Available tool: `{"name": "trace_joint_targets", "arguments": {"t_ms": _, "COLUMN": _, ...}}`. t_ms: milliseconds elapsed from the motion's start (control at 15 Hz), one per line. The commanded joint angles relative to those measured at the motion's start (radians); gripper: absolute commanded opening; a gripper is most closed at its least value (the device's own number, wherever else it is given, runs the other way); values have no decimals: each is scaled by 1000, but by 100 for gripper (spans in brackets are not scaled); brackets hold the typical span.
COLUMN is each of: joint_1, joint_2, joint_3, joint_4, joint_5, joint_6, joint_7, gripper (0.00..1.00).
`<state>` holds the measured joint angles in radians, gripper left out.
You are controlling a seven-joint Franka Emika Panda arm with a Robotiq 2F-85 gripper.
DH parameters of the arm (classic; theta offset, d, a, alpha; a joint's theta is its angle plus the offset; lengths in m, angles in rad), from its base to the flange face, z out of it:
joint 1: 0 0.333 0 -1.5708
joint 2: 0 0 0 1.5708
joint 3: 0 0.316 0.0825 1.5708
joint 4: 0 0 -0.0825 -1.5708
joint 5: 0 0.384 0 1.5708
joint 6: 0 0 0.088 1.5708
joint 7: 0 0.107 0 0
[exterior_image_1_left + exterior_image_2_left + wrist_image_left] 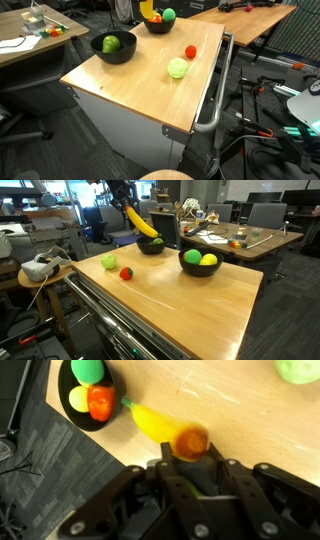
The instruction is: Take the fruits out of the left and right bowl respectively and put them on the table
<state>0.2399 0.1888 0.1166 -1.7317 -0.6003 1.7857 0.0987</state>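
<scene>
I need to move my gripper away from the far bowl and down next, to let go of the banana (150,422) on the tabletop (243,384) beside the pale green apple, where the wood is bare.
My gripper (125,202) is shut on the upper end of a yellow banana (140,222), which hangs tilted over the far black bowl (151,248). In the wrist view the banana (150,422) runs from my gripper (190,460) toward that bowl (66,412), which holds a green ball (88,370), a yellow fruit (78,399) and a red one (101,402). The other black bowl (200,268) holds a green ball (192,256) and a yellow fruit (209,259). A pale green apple (108,262) and a red fruit (126,274) lie on the table (190,310).
A metal tube rail (215,95) runs along one side of the table (140,90). A wooden desk (20,45) with papers and a clear container stands beside it, and another wooden table (245,20) lies behind. Cables and gear lie on the floor near the rail.
</scene>
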Motion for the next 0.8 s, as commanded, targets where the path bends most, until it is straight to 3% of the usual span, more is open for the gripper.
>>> {"name": "trace_joint_targets", "arguments": {"t_ms": 0, "joint_1": -2, "joint_2": -63, "joint_3": 20, "joint_4": -53, "joint_5": 19, "joint_6": -93, "joint_7": 7, "gripper": 12}}
{"name": "trace_joint_targets", "arguments": {"t_ms": 733, "joint_1": -39, "joint_2": 18, "joint_3": 14, "joint_4": -228, "joint_5": 176, "joint_6": 74, "joint_7": 48, "gripper": 13}}
